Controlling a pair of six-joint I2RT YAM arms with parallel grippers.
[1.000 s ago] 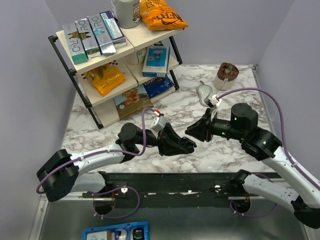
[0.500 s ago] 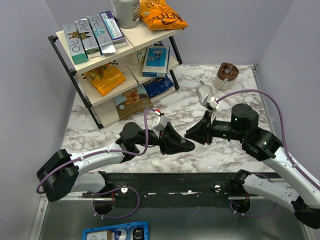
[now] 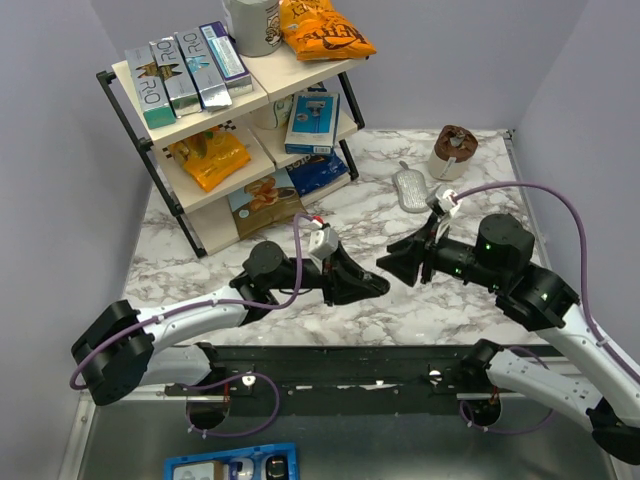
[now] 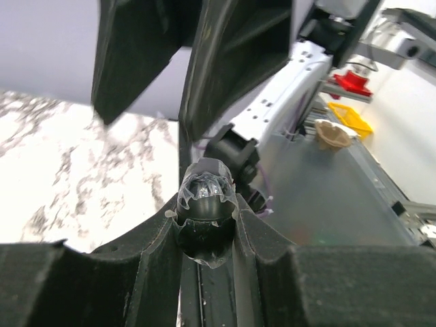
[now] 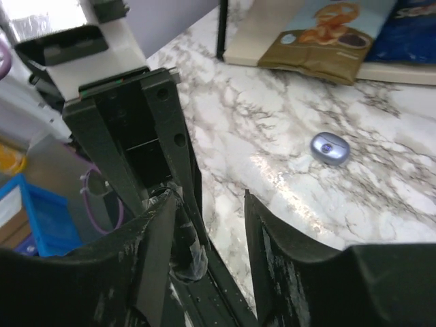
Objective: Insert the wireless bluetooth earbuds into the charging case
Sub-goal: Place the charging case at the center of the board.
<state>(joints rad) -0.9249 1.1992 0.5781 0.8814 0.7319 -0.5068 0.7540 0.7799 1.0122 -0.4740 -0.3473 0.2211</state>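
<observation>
My left gripper is holding the case and should next move outward and down, with its fingers tilting toward the table. It should release the case on the bare table beyond, where the table is clear.
My left gripper (image 3: 378, 286) is shut on a small black rounded item (image 4: 204, 199) wrapped in clear film; I cannot tell whether it is an earbud or the case. It also shows in the right wrist view (image 5: 185, 253). My right gripper (image 3: 392, 262) is open and empty, tip to tip with the left gripper high above the table. Its two fingers (image 4: 231, 61) hang right above the held item. A small grey-blue oval piece (image 5: 330, 147) lies on the marble beyond; the top view hides it.
A three-level shelf (image 3: 200, 110) with boxes and snack bags stands at the back left. A grey oval pouch (image 3: 410, 190) and a brown cup (image 3: 452, 150) sit at the back right. A blue bin (image 3: 230, 465) lies below the table's near edge.
My right arm has drawn back to the right, uncovering the grey pouch, and its jaws now stand wider. My left gripper has edged slightly forward, still holding the wrapped item.
</observation>
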